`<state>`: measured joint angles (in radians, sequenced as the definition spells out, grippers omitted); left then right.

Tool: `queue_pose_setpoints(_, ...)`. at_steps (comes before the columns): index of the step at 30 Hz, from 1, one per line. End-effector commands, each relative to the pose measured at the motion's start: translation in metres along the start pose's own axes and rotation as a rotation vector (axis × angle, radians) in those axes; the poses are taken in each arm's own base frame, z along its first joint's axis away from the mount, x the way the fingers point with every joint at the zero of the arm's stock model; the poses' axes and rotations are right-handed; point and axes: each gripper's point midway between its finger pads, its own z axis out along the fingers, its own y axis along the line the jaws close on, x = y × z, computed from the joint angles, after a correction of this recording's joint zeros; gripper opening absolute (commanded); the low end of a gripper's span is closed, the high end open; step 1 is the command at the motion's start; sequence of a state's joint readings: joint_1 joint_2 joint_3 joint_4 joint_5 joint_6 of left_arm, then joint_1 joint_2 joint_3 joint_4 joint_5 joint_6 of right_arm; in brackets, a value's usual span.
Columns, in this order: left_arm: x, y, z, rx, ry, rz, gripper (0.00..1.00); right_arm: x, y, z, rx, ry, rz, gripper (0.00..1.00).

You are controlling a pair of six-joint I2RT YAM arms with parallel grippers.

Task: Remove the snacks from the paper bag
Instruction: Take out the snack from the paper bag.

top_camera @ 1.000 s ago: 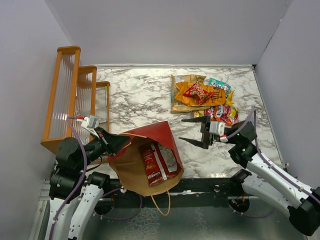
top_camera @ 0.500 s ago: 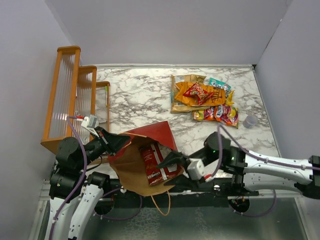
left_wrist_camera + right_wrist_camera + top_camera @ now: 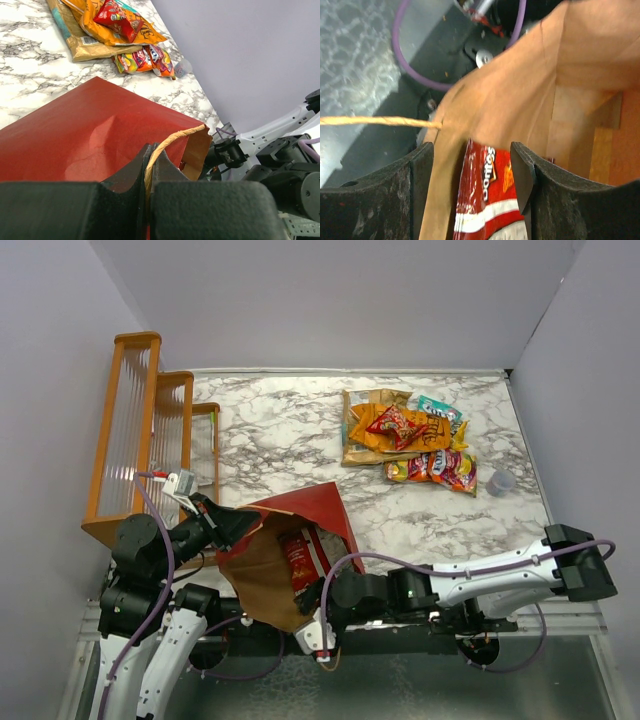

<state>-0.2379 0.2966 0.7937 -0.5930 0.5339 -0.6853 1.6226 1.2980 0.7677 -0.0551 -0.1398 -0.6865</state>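
Observation:
The fingers of my right gripper are on both sides of the bag's near side too, so I will next move the gripper off that side and deeper into the bag's opening, onto the red packet's near edge [image 3: 303, 582] [image 3: 470, 192].
The paper bag [image 3: 262, 575] lies on its side at the near edge, dark red outside [image 3: 95, 130], brown inside [image 3: 580, 45]. My left gripper [image 3: 226, 526] is shut on its tan handle [image 3: 172, 141], holding the mouth up. My right gripper [image 3: 322, 592] is at the bag's mouth, open. Its fingers [image 3: 521, 167] stand either side of a dark red packet [image 3: 487, 205] and the bag's near wall, not closed on them. That packet [image 3: 300, 562] shows inside the bag. Several other snacks [image 3: 405, 435] lie piled on the marble at the far right, also visible in the left wrist view [image 3: 117, 22].
An orange wooden rack [image 3: 140, 430] stands along the left wall. A small clear cup [image 3: 498, 481] sits right of the snack pile. The bag's second handle [image 3: 375, 121] hangs over the table's near edge, above the arm bases.
My right arm has swung from the right side of the table down and left to the bag's mouth, jaws still open. The left gripper and bag have not moved.

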Motion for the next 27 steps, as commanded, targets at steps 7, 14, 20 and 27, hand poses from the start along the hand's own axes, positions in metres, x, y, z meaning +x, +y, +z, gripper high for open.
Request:
queue_pose_setpoints(7,0.001,0.002,0.003,0.005,0.002,0.009,0.00,0.049,-0.008,-0.013,0.102,0.306,0.004,0.62)
queue_pose_setpoints(14,0.000,0.001,0.002,0.000,0.005,0.016,0.00,0.075,-0.012,-0.011,0.147,0.437,-0.023,0.57)
queue_pose_setpoints(20,-0.001,0.000,0.002,0.003,0.002,0.015,0.00,0.093,-0.032,-0.013,0.263,0.559,-0.098,0.51)
queue_pose_setpoints(27,-0.003,-0.003,0.000,0.006,-0.003,0.016,0.00,0.079,-0.060,-0.011,0.365,0.552,-0.132,0.23)
